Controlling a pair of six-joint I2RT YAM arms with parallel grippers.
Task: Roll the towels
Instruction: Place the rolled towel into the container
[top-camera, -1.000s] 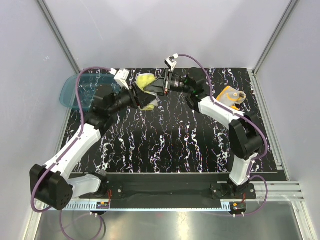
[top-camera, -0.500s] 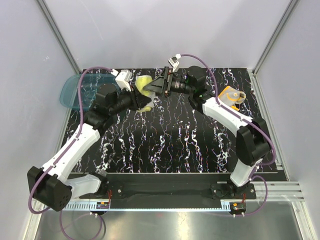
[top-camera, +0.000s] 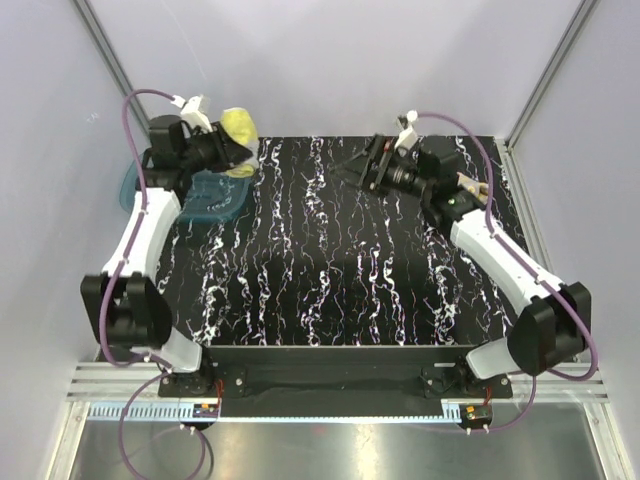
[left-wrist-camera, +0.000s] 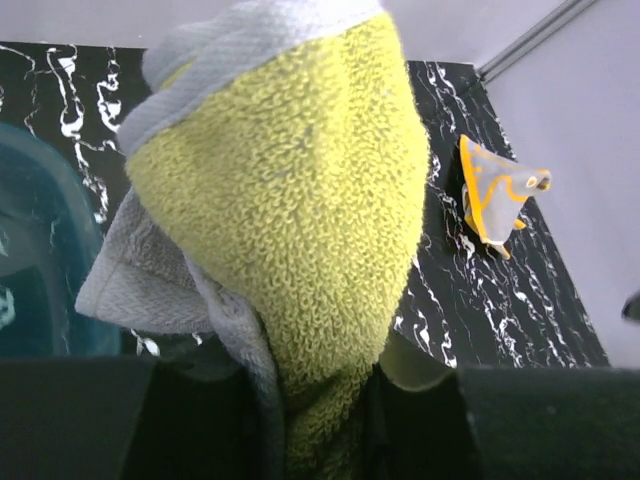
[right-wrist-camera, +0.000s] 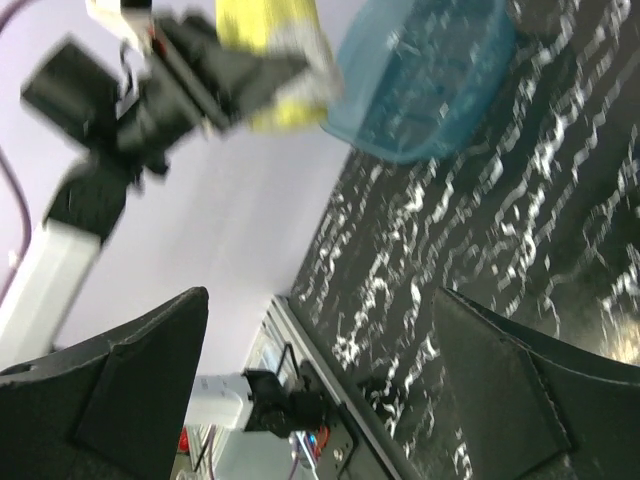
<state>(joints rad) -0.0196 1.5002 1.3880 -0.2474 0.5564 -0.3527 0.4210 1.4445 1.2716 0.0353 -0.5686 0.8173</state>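
I should move my left gripper over the teal basin (top-camera: 209, 194) (left-wrist-camera: 32, 262) next, tilt it down and lower it inside, because the yellow towel still hangs raised high above the table.
My left gripper (top-camera: 234, 146) is shut on the bunched pale yellow towel (top-camera: 240, 126) and holds it raised at the back left, over the teal basin's (top-camera: 196, 194) far edge. In the left wrist view the yellow towel (left-wrist-camera: 300, 200) fills the frame and its grey-beige side hangs to the left. The orange towel (left-wrist-camera: 494, 190) lies crumpled at the back right of the table. From above, the orange towel (top-camera: 478, 187) is mostly hidden behind my right arm. My right gripper (top-camera: 353, 170) hangs open and empty over the back centre, and its fingers (right-wrist-camera: 110, 390) stand wide apart.
The translucent teal basin (right-wrist-camera: 430, 70) sits at the back left corner, partly off the black marbled table (top-camera: 330, 270). Grey walls with metal frame posts close in the back and both sides. The arm bases are bolted at the near edge.
My left arm swung left with the yellow towel, from the back centre to above the basin. My right gripper opened, let go of that towel and drew back to the right.
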